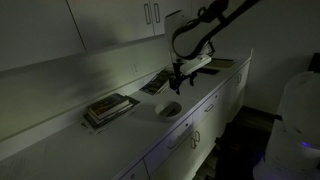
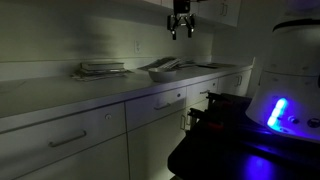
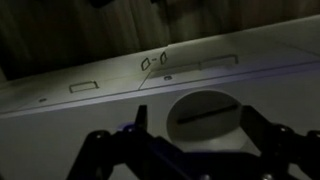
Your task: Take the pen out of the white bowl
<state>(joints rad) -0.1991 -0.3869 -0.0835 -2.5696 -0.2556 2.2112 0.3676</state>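
Note:
Next, my gripper turns to straddle the pen, lowering into the white bowl, since the pen slants nearly along the line from finger to finger.
The white bowl sits on the pale counter, seen from above in the wrist view. The pen lies inside it as a slim dark stick, slanting across most of the bowl's width. My gripper is open and empty, with its two dark fingers either side of the bowl, well above it. In an exterior view the bowl sits near the counter's front edge, and the gripper hangs above and slightly behind it. In an exterior view the gripper is high over the counter.
A stack of books lies on the counter beside the bowl. A flat book and another book lie further along. Wall cabinets hang above. Drawer fronts run below the counter edge. The room is dark.

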